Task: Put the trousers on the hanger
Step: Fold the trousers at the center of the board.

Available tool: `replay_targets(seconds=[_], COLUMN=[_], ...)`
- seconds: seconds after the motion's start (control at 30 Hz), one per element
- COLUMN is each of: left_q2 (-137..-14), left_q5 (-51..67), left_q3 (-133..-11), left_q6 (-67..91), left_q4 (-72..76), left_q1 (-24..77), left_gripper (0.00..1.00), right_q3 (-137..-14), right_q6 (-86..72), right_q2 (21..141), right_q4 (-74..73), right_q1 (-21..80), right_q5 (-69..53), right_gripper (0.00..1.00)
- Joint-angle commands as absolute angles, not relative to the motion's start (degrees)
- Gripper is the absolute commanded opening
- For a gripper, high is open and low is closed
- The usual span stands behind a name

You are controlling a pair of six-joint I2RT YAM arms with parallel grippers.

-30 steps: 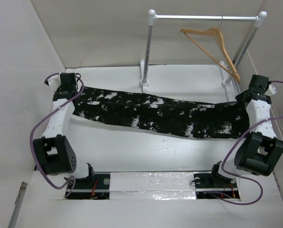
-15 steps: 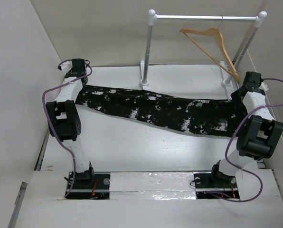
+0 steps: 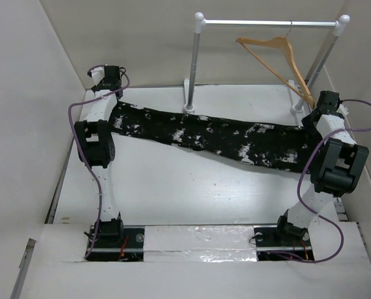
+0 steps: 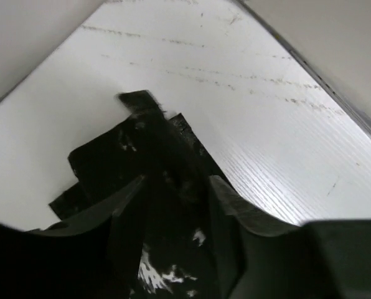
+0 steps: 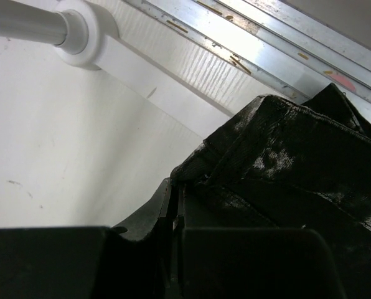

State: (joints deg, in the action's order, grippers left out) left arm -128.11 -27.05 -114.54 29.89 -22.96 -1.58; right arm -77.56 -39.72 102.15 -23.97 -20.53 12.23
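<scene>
I should next move my left gripper back toward the base, open it wider, then lower it onto the trousers' near edge, where a lower layer sticks out.
The black trousers with white splatter lie stretched out flat across the table, from back left to right. My left gripper is over their left end, and in the left wrist view its jaws stand open with the fabric lying loose between them. At the right end my right gripper has its jaws nearly together, pinching the bunched edge of the cloth. The wooden hanger hangs tilted from the rack's rail at the back right, apart from the trousers.
The white and silver rack stands at the back, its left post foot touching the trousers' far edge. Its right foot is close to my right gripper. Walls close in the left and back; metal rails run along the right edge.
Both arms have carried the trousers toward the back of the table and lowered them flat. The left jaws have spread apart, letting go of the fabric.
</scene>
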Motion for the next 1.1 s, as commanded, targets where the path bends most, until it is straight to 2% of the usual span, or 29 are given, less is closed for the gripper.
replay_targets(seconds=[0.0, 0.03, 0.07, 0.1, 0.17, 0.2, 0.4, 0.43, 0.47, 0.5, 0.53, 0.57, 0.6, 0.7, 0.73, 0.8, 0.83, 0.9, 0.93, 1.07], left_q2=[-128.4, -128.1, -126.9, -126.0, -122.3, -120.9, -108.2, -107.3, -106.7, -106.7, -106.9, -107.7, -108.3, -110.8, -111.4, -112.7, -113.0, -113.6, -114.1, -117.1], left_q5=[-29.4, -29.4, -28.1, -28.0, -29.2, -29.5, -27.0, -25.6, -23.4, -22.5, -21.5, -19.8, -19.3, -15.0, -14.3, -12.8, -12.4, -10.2, -9.5, -9.1], left_q3=[-116.7, -116.5, -115.9, -115.1, -111.5, -110.1, -91.3, -86.6, -85.0, -83.6, -81.1, -80.2, -79.8, -79.9, -80.4, -80.4, -80.0, -79.5, -79.4, -80.6], left_q6=[26.7, 26.9, 26.7, 26.5, 26.5, 26.4, 28.7, 29.9, 30.8, 32.1, 32.9, 32.9, 33.0, 33.9, 34.3, 35.9, 36.6, 38.1, 38.6, 40.4], left_q4=[-20.8, -20.8, -20.4, -19.9, -18.4, -17.9, -11.8, -11.2, -11.2, -11.9, -12.0, -11.8, -12.1, -12.8, -13.1, -13.3, -13.0, -11.9, -11.6, -12.0], left_q1=[-1.7, -1.7, -1.1, -1.1, -1.1, -1.1, -2.3, -3.0, -3.0, -3.6, -3.6, -3.6, -3.6, -3.6, -3.6, -3.6, -4.1, -4.7, -4.7, -4.7], left_gripper=[0.42, 0.54, 0.69, 0.75, 0.85, 0.86, 0.83, 0.83, 0.80, 0.80, 0.79, 0.80, 0.81, 0.82, 0.82, 0.82, 0.82, 0.82, 0.82, 0.78], right_q3=[-80.4, -80.4, -79.7, -79.0, -77.7, -76.2, -66.4, -62.2, -59.7, -57.2, -51.6, -48.9, -46.2, -36.6, -35.0, -31.7, -30.7, -27.7, -26.5, -21.1], right_q6=[-40.2, -40.4, -40.9, -40.9, -41.2, -41.3, -41.9, -42.0, -41.9, -41.7, -41.4, -41.2, -41.2, -41.5, -41.4, -40.5, -39.8, -38.3, -38.1, -38.4], right_q2=[101.2, 100.6, 99.9, 99.1, 96.4, 95.3, 82.5, 80.5, 78.4, 73.9, 71.7, 69.5, 66.0, 62.2, 60.3, 58.5, 57.4, 53.3, 51.7, 48.0], right_q4=[-17.1, -17.0, -16.7, -15.4, -14.5, -13.7, -9.4, -8.7, -8.0, -6.0, -4.8, -4.1, -2.2, 1.8, 1.7, 0.2, -1.3, -3.9, -4.1, -3.3], right_q1=[-21.2, -21.2, -20.6, -20.6, -20.6, -20.6, -20.0, -19.2, -18.6, -17.4, -16.9, -16.4, -16.3, -15.0, -15.0, -15.0, -15.0, -15.0, -15.0, -15.0], right_q5=[17.0, 17.0, 17.0, 16.4, 15.4, 14.7, 11.2, 10.6, 10.2, 9.2, 8.7, 7.9, 5.1, 0.2, -1.7, -4.1, -6.0, -6.0, -5.9, -7.5], right_gripper=[0.09, 0.32, 0.46, 0.72, 0.87, 0.91, 0.92, 0.85, 0.75, 0.59, 0.17, 0.02, 0.00, 0.00, 0.12, 0.28, 0.48, 0.66, 0.81, 0.83])
